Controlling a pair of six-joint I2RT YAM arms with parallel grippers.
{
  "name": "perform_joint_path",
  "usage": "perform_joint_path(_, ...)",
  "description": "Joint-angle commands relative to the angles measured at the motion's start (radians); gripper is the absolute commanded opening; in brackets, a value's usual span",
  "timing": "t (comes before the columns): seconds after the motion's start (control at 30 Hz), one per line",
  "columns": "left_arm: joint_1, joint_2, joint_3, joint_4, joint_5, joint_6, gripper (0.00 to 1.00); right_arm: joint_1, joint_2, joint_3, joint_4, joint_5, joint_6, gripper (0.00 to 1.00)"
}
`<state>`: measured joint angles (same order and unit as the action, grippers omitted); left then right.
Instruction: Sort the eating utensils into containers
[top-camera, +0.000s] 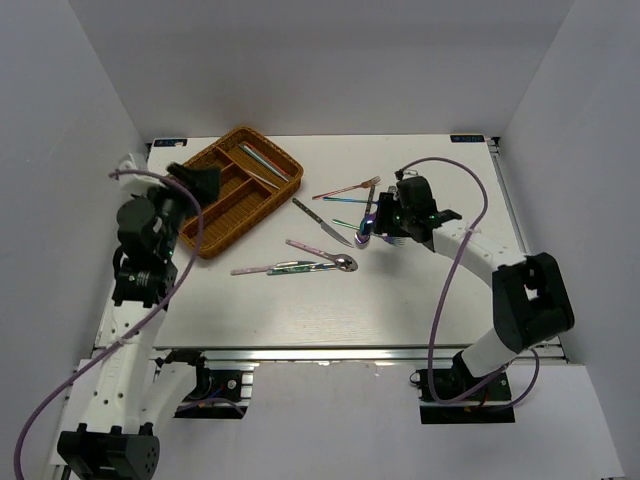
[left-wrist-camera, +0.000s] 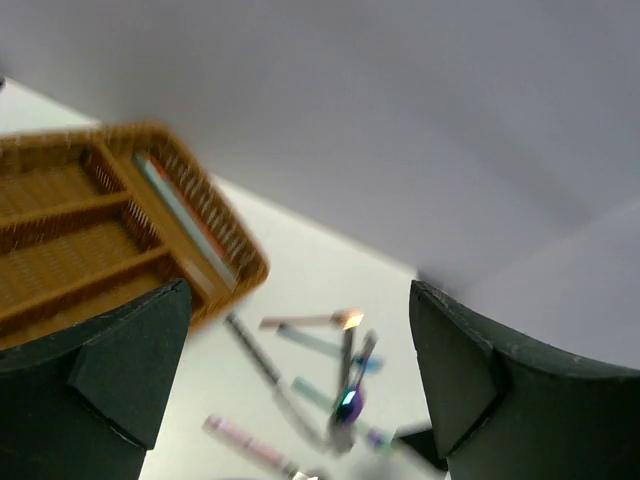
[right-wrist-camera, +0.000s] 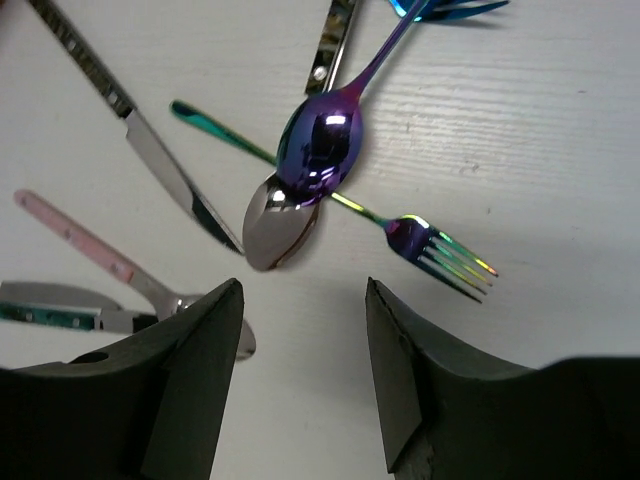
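Observation:
The purple spoon's thin stem (right-wrist-camera: 384, 50) is outward of and below my right gripper, which will move outward and down around it next, as this spoon is uppermost.
The brown wicker tray (top-camera: 228, 205) stands at the back left and holds a few thin utensils (top-camera: 263, 161) in its far compartment; it also shows, blurred, in the left wrist view (left-wrist-camera: 70, 235). My left gripper (top-camera: 197, 182) hovers over the tray's left end, open and empty (left-wrist-camera: 300, 345). Loose utensils lie mid-table. The right wrist view shows an iridescent purple spoon (right-wrist-camera: 320, 145) lying across a silver spoon (right-wrist-camera: 278, 222), an iridescent fork (right-wrist-camera: 440, 250), a knife (right-wrist-camera: 150, 150) and a pink-handled spoon (right-wrist-camera: 85, 240). My right gripper (right-wrist-camera: 303, 310) is open and empty just above the table, right beside the spoons (top-camera: 367, 230).
A rose-gold fork (top-camera: 348, 187) and a blue-tipped utensil (right-wrist-camera: 450, 8) lie behind the spoons. A green-handled utensil (top-camera: 292, 268) lies by the pink one toward the front. White walls enclose the table on three sides.

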<state>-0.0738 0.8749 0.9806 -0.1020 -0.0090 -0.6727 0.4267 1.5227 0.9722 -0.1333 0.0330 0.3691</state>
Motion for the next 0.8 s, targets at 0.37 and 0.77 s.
perform_joint_path(0.37, -0.057, -0.114, -0.287, -0.205, 0.081, 0.232, 0.98, -0.002, 0.378, 0.414, -0.061, 0.268, 0.254, 0.37)
perform_joint_path(0.77, -0.057, -0.065, -0.28, -0.211, 0.13, 0.237, 0.98, -0.016, 0.513, 0.467, -0.1, 0.332, 0.274, 0.34)
